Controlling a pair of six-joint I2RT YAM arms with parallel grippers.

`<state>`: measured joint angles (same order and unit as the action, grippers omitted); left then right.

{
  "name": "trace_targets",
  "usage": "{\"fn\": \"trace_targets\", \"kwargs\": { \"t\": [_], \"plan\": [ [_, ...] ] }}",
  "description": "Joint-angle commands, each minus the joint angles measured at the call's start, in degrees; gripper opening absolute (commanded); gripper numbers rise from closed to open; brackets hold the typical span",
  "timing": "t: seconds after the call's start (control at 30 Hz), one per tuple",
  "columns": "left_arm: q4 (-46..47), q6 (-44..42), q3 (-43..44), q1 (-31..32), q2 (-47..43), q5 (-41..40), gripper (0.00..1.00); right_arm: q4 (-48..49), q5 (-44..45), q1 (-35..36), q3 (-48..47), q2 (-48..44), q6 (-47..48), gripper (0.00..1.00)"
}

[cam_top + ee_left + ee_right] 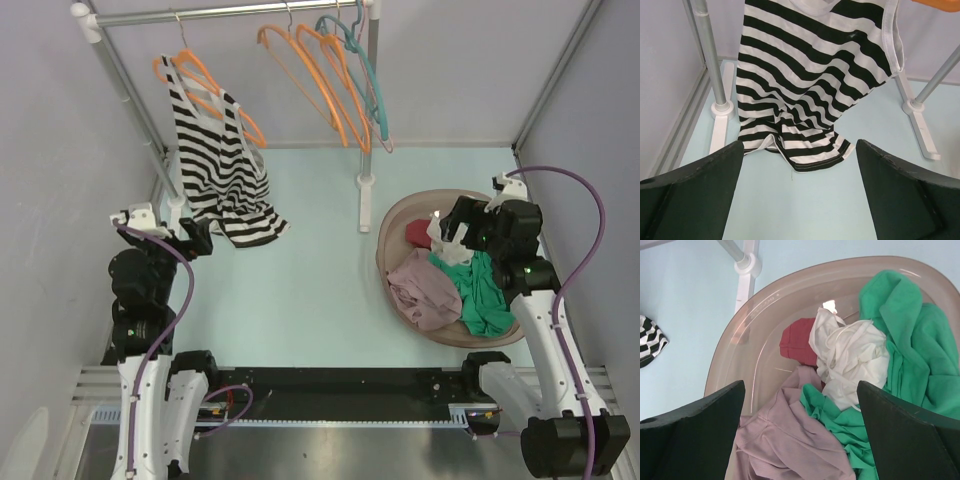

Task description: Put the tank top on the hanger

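Observation:
The green fold (481, 268) (896, 381) beside the white garment is uncovered, and the right gripper will go down and to its right in the wrist view toward it next.
The green tank top (482, 292) lies crumpled in the basket (396, 216) at the right, partly under a white garment. In the right wrist view it (922, 355) fills the basket's right side. My right gripper (456, 235) hovers over the basket, open and empty; in its own view (800, 386) the jaws stand wide apart above the clothes. Free orange hangers (325, 85) hang on the rail at the back centre. My left gripper (196, 240) is open and empty by the striped top's hem; in its own view (800, 147) the jaws stand wide apart.
A black-and-white striped top (225, 160) hangs on an orange hanger at the left and also shows in the left wrist view (810, 65). A teal hanger (368, 70) hangs beside the orange ones. A pinkish-mauve garment (785, 440), a white one (852, 360) and a red one (797, 342) share the basket. Rack feet (366, 195) stand on the table.

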<state>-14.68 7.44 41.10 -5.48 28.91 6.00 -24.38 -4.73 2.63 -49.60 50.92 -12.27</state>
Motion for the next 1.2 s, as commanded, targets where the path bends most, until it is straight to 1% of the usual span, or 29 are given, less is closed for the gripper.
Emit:
{"fn": "trace_targets", "kwargs": {
  "t": [0.0, 0.13, 0.33, 0.4, 0.47, 0.63, 0.67, 0.8, 0.83, 0.93, 1.1, 1.17],
  "plan": [
    [1.23, -0.76, 0.47, 0.11, 0.36, -0.46, 0.99, 3.02, 2.09, -0.44, -1.64, -0.91, 0.93, 1.00],
    [1.23, -1.03, 0.56, 0.11, 0.89, -0.20, 0.99, 3.73, 3.76, -0.61, -1.46, 0.32, 0.50, 1.00],
    [1.32, -1.29, 0.30, 0.38, 1.33, 1.12, 0.99, 4.26, 3.15, -0.70, -1.64, 2.78, -0.91, 1.00],
    [1.41, -1.38, 0.21, 0.38, 1.50, 0.86, 0.99, 2.07, 5.34, -0.70, -2.42, 3.75, -1.79, 1.00],
    [1.14, -1.47, 0.12, 0.55, 1.51, 0.59, 0.99, -2.13, 10.59, -0.79, -3.56, 4.63, -3.98, 1.00],
    [0.79, -1.73, -0.06, 0.99, 0.80, -0.81, 0.99, -11.10, 15.79, -1.23, -4.98, 4.37, -9.51, 1.00],
    [0.88, -1.82, -0.06, 1.17, 0.80, -1.16, 0.99, -12.08, 16.07, -1.23, -4.89, 4.28, -11.96, 1.00],
    [0.62, -1.90, -0.06, 2.05, 0.72, -2.13, 0.99, -17.09, 19.40, -1.32, -3.75, 6.12, -15.76, 1.00],
    [0.61, -1.91, -0.06, 2.48, 0.71, -2.39, 0.99, -19.10, 22.28, -1.32, -3.40, 6.91, -16.63, 1.00],
    [0.53, -1.91, -0.14, 3.27, 0.63, -3.45, 0.99, -21.32, 24.33, -1.23, -2.96, 9.37, -18.66, 0.97],
    [0.44, -1.99, -0.23, 3.80, 0.71, -3.80, 0.99, -19.30, 22.05, -1.32, 1.35, 9.99, -21.47, 0.92],
    [0.35, -2.08, -0.14, 3.89, 0.63, -4.15, 0.99, -18.69, 22.66, -1.40, 2.58, 10.52, -22.18, 0.91]
  ]
}}
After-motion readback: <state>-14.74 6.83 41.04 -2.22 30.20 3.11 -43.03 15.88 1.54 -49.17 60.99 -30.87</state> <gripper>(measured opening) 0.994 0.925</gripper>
